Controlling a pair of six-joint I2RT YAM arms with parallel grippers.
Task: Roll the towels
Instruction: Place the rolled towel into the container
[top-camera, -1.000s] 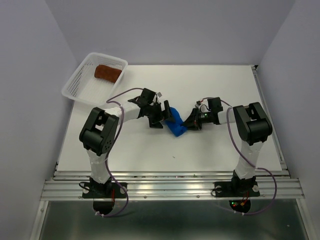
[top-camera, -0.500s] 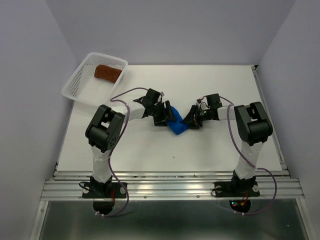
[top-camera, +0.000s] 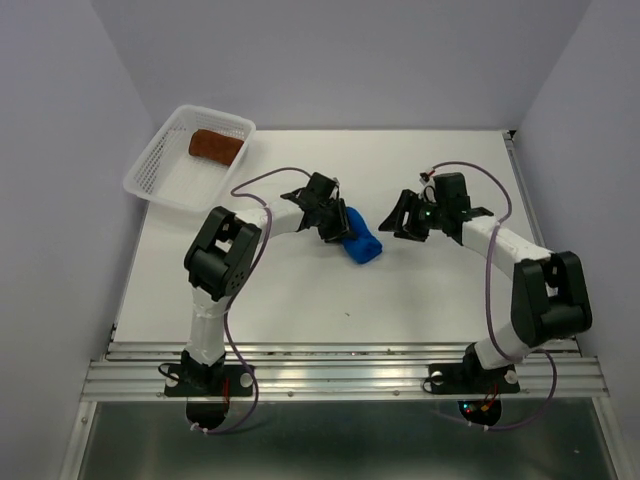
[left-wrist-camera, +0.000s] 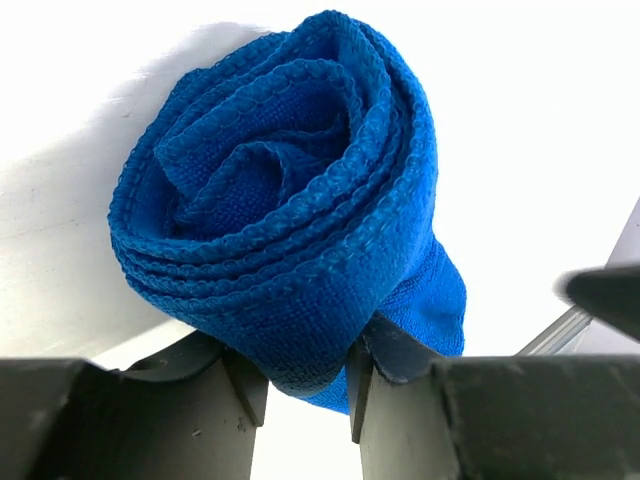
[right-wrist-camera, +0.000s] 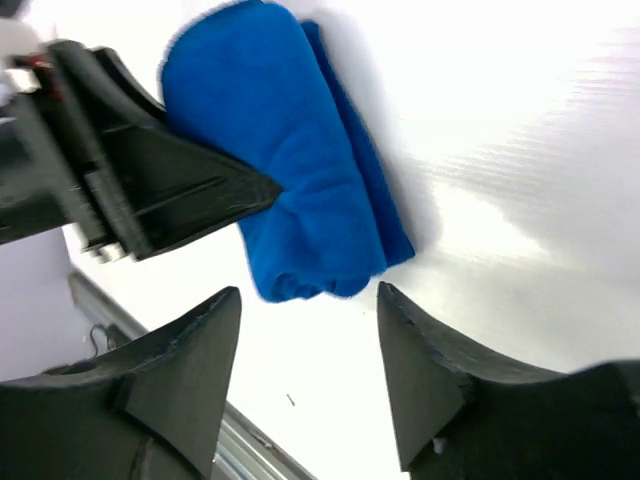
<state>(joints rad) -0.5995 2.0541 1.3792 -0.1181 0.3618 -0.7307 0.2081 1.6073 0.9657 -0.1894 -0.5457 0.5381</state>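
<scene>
The basket's bottom beside the rust-brown towel is empty, so my left gripper should lift the blue roll, swing outward over the basket (top-camera: 160, 175), lower and release it there.
The blue towel (top-camera: 361, 244) lies rolled into a short fat cylinder on the white table, its spiral end facing the left wrist camera (left-wrist-camera: 290, 220). My left gripper (top-camera: 339, 228) is at the roll's left end, and its two fingers (left-wrist-camera: 245, 385) pinch the lower outer fold, shut on it. My right gripper (top-camera: 399, 224) stands open a little to the right of the roll, touching nothing, and the roll (right-wrist-camera: 300, 190) lies beyond its fingertips (right-wrist-camera: 205, 350). The rust-brown towel (top-camera: 215, 146) lies rolled in the white mesh basket (top-camera: 160, 175).
The basket sits at the table's back left corner, overhanging the edge. Purple cables loop from both wrists. A metal rail (top-camera: 340, 370) runs along the near edge by the arm bases.
My right gripper has opened and drawn back to the right, off the blue roll. My left gripper has moved right and closed on the roll's left end.
</scene>
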